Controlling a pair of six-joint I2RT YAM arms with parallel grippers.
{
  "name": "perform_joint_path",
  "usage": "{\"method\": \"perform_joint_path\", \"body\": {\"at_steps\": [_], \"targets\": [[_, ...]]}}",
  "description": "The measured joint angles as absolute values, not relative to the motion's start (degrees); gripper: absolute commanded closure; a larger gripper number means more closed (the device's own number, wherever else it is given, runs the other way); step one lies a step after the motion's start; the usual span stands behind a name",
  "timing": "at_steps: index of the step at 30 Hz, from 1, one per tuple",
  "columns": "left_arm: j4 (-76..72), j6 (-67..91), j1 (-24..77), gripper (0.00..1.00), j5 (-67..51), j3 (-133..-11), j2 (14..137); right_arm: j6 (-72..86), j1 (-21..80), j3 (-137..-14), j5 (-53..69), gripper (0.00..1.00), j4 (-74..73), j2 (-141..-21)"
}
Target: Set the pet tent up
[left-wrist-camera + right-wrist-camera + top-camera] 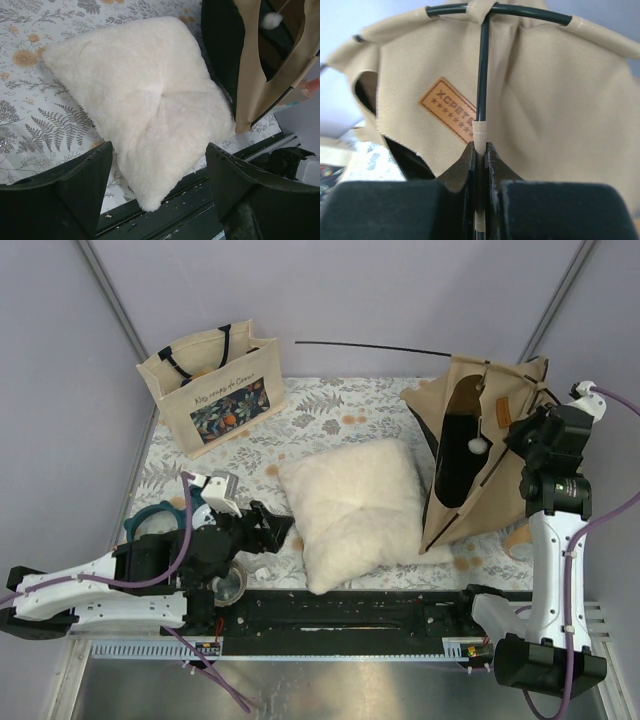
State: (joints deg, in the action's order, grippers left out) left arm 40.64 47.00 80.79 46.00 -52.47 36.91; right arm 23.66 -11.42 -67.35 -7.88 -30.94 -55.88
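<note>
Next, my right gripper lifts the tent (487, 455) outward, to its left in the top view, lowers it onto the bare mat beyond the pillow and lets go.
The tan pet tent (487, 455) stands half raised at the right of the mat, its arched doorway dark, with a white pompom (478, 445) and a brown label patch (448, 109). A thin black pole (372, 347) sticks out left from its top. My right gripper (480, 150) is shut on a black pole (482, 75) at its tan ferrule, right against the tent fabric (560, 100); in the top view it is beside the tent's right side (540, 435). My left gripper (159, 170) is open and empty, high above the table at the near left, facing the pillow.
A fluffy cream pillow (352, 508) lies mid-mat, touching the tent's base; it fills the left wrist view (145, 100). A beige tote bag (215, 385) with floral print stands at the back left. A teal ring (150, 518) and a clear dish (228, 585) lie by the left arm.
</note>
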Motion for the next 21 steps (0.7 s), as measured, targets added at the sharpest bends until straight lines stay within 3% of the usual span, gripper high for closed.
{"method": "perform_joint_path", "body": {"at_steps": [21], "targets": [[41.1,46.8,80.8,0.22,47.9,-52.4,32.2,33.4,-11.4,-72.9,23.5,1.0,-8.6,-60.0]]}}
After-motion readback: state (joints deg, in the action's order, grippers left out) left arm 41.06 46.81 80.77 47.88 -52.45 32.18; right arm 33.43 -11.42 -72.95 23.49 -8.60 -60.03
